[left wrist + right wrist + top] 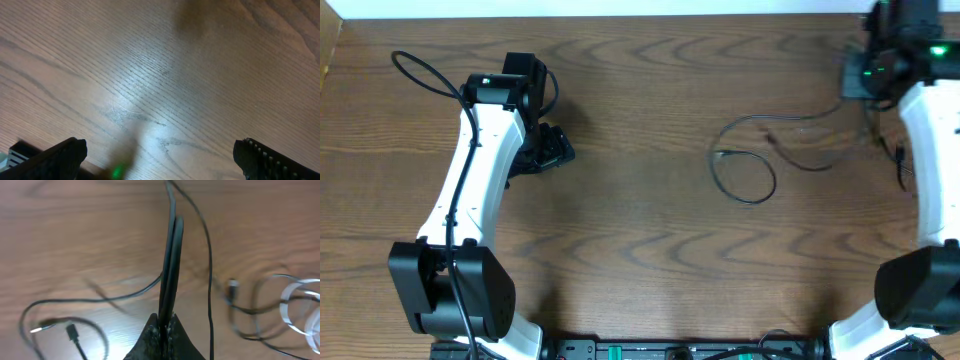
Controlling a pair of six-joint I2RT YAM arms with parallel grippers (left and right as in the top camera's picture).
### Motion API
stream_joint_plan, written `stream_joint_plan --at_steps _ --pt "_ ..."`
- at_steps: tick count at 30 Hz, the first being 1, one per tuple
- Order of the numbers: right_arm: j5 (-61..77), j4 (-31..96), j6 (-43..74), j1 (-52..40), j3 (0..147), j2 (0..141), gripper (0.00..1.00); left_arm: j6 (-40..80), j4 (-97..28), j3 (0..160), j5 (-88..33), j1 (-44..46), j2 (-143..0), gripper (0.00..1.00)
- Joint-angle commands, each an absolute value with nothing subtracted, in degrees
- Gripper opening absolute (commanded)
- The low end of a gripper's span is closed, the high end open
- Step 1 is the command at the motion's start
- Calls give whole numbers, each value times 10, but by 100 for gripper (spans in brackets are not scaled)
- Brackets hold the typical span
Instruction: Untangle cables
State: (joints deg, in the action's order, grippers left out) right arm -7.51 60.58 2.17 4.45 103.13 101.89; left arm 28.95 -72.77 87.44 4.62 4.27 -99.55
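Note:
My right gripper should first move down and back from the far corner of the table to get toward the looped cables.
Thin black cables (748, 170) lie looped on the wooden table right of centre, with small plugs at their ends. In the right wrist view my right gripper (165, 325) is shut on a doubled black cable (171, 265) that rises from its fingertips. More black cables (60, 320) and a white cord (300, 305) lie on the table below. In the overhead view the right gripper (885, 60) is at the far right back corner. My left gripper (552, 150) is open and empty over bare wood at the left, far from the cables; it also shows in the left wrist view (160, 155).
The wooden table (640, 250) fills the view, with its back edge at the top. Thick black arm cables (430, 75) loop beside the left arm. The arm bases stand at the front corners.

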Motion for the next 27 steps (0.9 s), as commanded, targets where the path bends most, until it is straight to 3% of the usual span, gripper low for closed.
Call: stream_joint_plan --at_steps 1,7,12,19,24,27 --pt "-157 583 -5 99 1034 1020 1 294 -729 875 49 42 -992 99" --pt "-243 518 9 196 1034 1020 3 294 -729 875 49 42 -992 99" --pt "-268 514 122 276 1057 1020 1 295 -728 875 49 42 -992 99" --pt "-32 558 100 291 1056 1051 2 295 -726 875 49 43 -992 99" --pt "236 659 18 257 1056 1108 4 295 -726 875 49 43 -992 99" --pt "241 728 -41 214 1056 1150 3 295 -726 875 49 43 -992 99"
